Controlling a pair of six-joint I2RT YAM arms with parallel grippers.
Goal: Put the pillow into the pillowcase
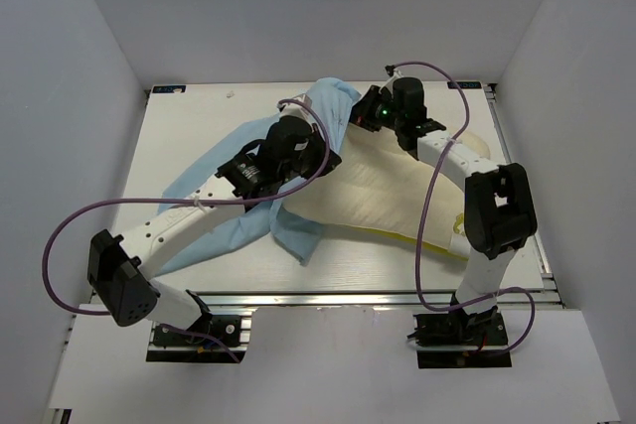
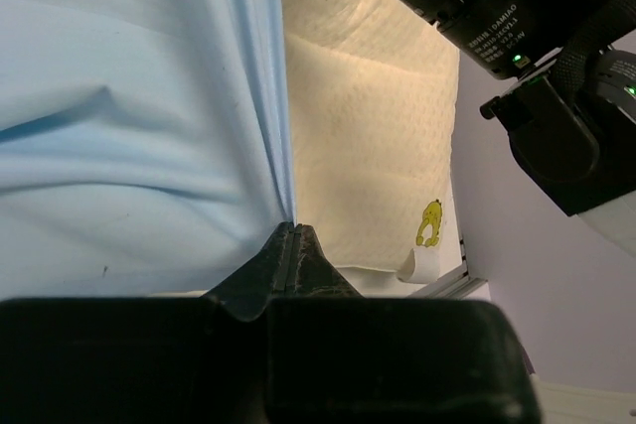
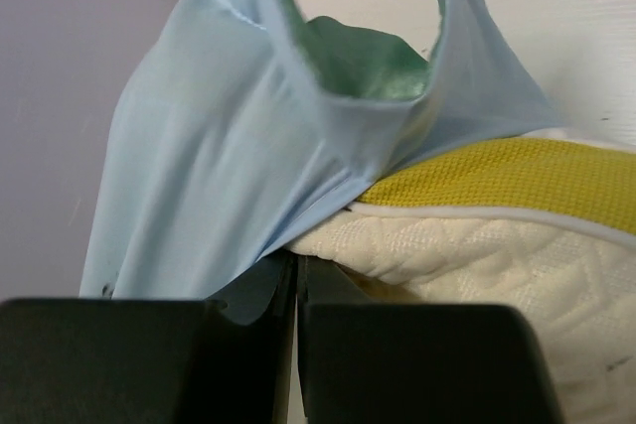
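Observation:
Next, my left gripper will move down onto the pillow's top [image 1: 344, 180] beneath the pillowcase's edge and release the pillowcase's cloth there, as the pillowcase's edge is held raised over the cream pillow [image 1: 397, 196].
The cream pillow [image 1: 397, 196] lies on the table at centre right, its yellow rim at the near edge. The light-blue pillowcase [image 1: 224, 235] spreads to the left, and its mouth is bunched over the pillow's far left corner. My left gripper [image 1: 334, 153] is shut on the pillowcase's edge; in the left wrist view [image 2: 291, 229] the blue cloth [image 2: 129, 116] hangs left of the pillow [image 2: 368, 146]. My right gripper [image 1: 358, 114] is shut on the pillowcase's rim [image 3: 296, 260], beside the pillow [image 3: 477, 240]. The pillowcase's [image 3: 219, 146] green inside shows.
The white table [image 1: 189, 131] is walled in on three sides. A metal rail [image 1: 517, 176] runs along its near edge. Purple cables [image 1: 70, 225] loop off both arms. The right arm's black wrist [image 2: 497, 7] is near the left gripper, and lower.

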